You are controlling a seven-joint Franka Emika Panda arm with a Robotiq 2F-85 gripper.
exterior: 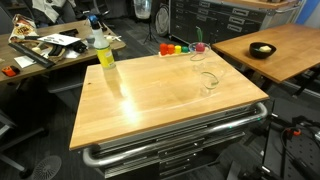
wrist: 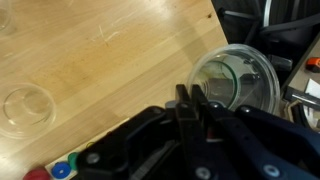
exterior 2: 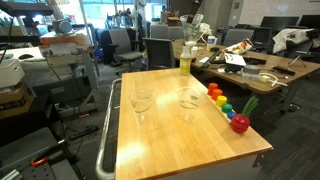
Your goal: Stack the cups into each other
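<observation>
My gripper should next cross over the open cup by the coloured blocks, below and to the left in the wrist view, then go down and release the other cup's rim.
Two clear cups stand on the wooden table in both exterior views, one (exterior: pixel 208 82) (exterior 2: pixel 142 103) nearer the table's middle, the other (exterior: pixel 200 55) (exterior 2: pixel 190 98) close to the coloured blocks. The arm shows at the top of the second exterior view. In the wrist view my gripper (wrist: pixel 192 100) has its fingers pressed together on the rim of a third clear cup (wrist: pixel 238 80), seen from above and held high over the table's edge. One table cup (wrist: pixel 25 106) lies far below at the left.
A yellow-green bottle (exterior: pixel 103 50) (exterior 2: pixel 185 62) stands at one table corner. A row of coloured blocks (exterior: pixel 175 48) (exterior 2: pixel 225 105) lines one edge, also low left in the wrist view (wrist: pixel 60 168). Cluttered desks and chairs surround the table (exterior: pixel 150 100).
</observation>
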